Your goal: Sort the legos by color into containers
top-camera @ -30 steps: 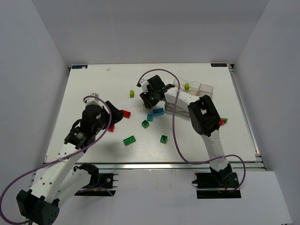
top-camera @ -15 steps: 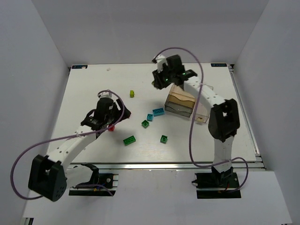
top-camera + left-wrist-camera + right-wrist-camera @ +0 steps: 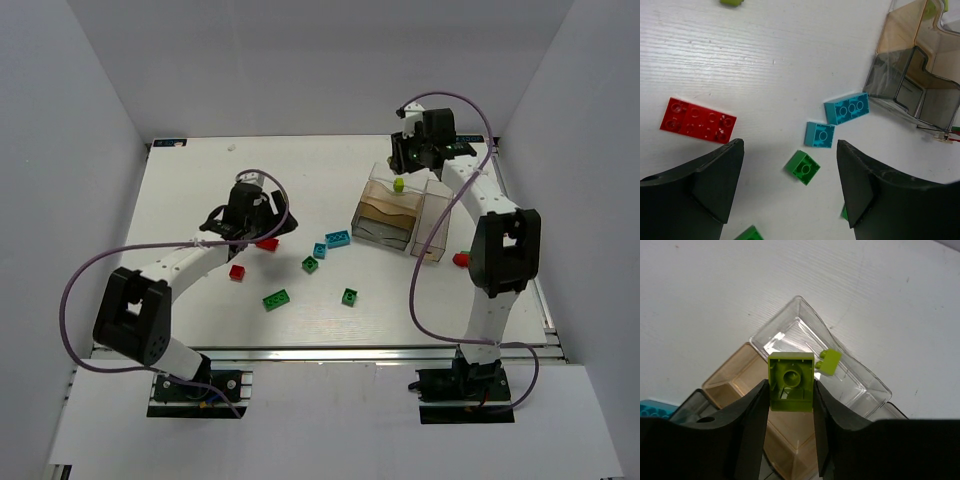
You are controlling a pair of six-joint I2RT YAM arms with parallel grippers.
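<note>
I need to lower the matching brick toward the clear box (image 3: 400, 181) with my right gripper next and then release it, because a lime brick already lies in that box.
My right gripper (image 3: 406, 163) is shut on a lime brick (image 3: 791, 382) and holds it above the cluster of clear containers (image 3: 381, 216). A second lime brick (image 3: 828, 361) lies in the clear box (image 3: 860, 368) under it. My left gripper (image 3: 268, 226) is open and empty above the table. In the left wrist view a dark green brick (image 3: 803, 167) lies on the table below the gap between its fingers. A red brick (image 3: 697, 120) lies to the left, and two cyan bricks (image 3: 847, 108) (image 3: 819, 134) lie near the containers (image 3: 910, 85).
More bricks lie loose: a red one (image 3: 237, 272), green ones (image 3: 277, 299) (image 3: 349, 296) toward the front, and a red one (image 3: 461, 259) right of the containers. A lime brick (image 3: 731, 1) sits at the top edge of the left wrist view. White walls enclose the table.
My right gripper has swung from the table's middle to the back right, above the containers, carrying the lime brick. My left arm has reached forward and right toward the middle bricks.
</note>
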